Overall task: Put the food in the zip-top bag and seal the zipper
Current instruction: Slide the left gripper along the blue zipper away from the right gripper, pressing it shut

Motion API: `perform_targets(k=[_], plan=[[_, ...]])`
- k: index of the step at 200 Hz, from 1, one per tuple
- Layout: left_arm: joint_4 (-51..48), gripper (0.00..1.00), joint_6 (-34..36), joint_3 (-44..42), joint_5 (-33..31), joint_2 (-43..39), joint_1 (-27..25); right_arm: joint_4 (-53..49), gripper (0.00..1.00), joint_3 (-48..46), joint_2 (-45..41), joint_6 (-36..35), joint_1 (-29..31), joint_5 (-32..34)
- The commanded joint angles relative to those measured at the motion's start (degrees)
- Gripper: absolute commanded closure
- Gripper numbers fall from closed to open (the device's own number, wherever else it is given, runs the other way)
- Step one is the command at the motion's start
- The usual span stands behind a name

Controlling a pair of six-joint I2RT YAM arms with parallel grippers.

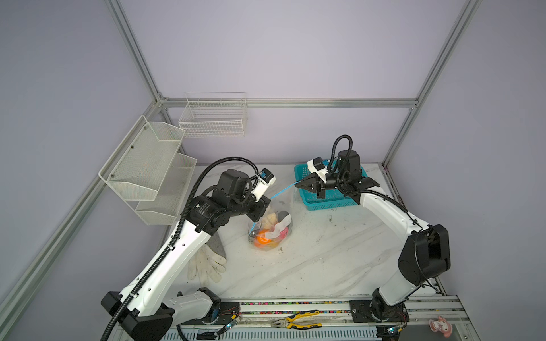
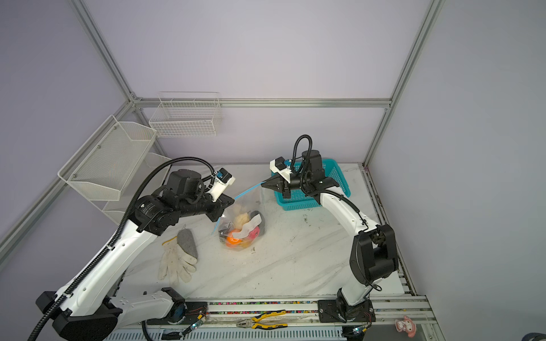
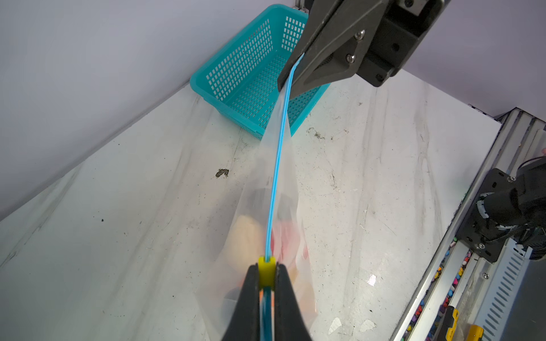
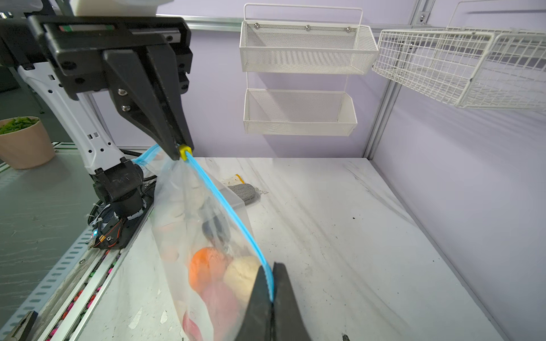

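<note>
My left gripper draws back and away from the teal basket along the zipper's trailing blue strip [image 1: 252, 227] [image 3: 265, 321] next, as that length remains to seal. Then it releases the slider tab.
The clear zip-top bag [image 1: 273, 233] [image 2: 240, 233] hangs stretched between both grippers, its bottom low over the marble table. Inside it lies the food: an orange piece [image 4: 206, 268], a cream piece [image 4: 242, 274], pink [image 4: 221, 307] and dark pieces. The light-blue zipper [image 3: 277, 177] [image 4: 224, 203] runs taut from one gripper to the other. My left gripper [image 3: 266, 270] [image 1: 269, 200] is shut on the yellow-green slider tab [image 3: 266, 271] [image 4: 184, 152]. A short length of blue strip trails behind the tab. My right gripper [image 4: 272, 270] [image 1: 297, 184] is shut on the zipper's far end.
A teal perforated basket [image 1: 325, 195] stands at the back right, just behind the right gripper. A white glove [image 1: 206, 265] and a grey cloth piece [image 2: 187, 242] lie front left. Pliers [image 1: 295, 320] and a pink doll [image 1: 440, 326] rest on the front rail. White wire racks [image 1: 147, 171] hang on the left wall.
</note>
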Motion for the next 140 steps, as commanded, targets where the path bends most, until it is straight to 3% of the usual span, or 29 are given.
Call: perform_targets(k=[1,140], plan=[[-3.71,0.93,-0.51,-1.85,-1.57,-2.85,0.28,1.97,1.00,-0.72,-2.70,0.39,-1.46,2.19],[-10.49,0.93,-4.03,-3.19,-3.42,-7.30,0.29,2.67,1.00,0.22,-1.91,1.63,-2.94,7.66]])
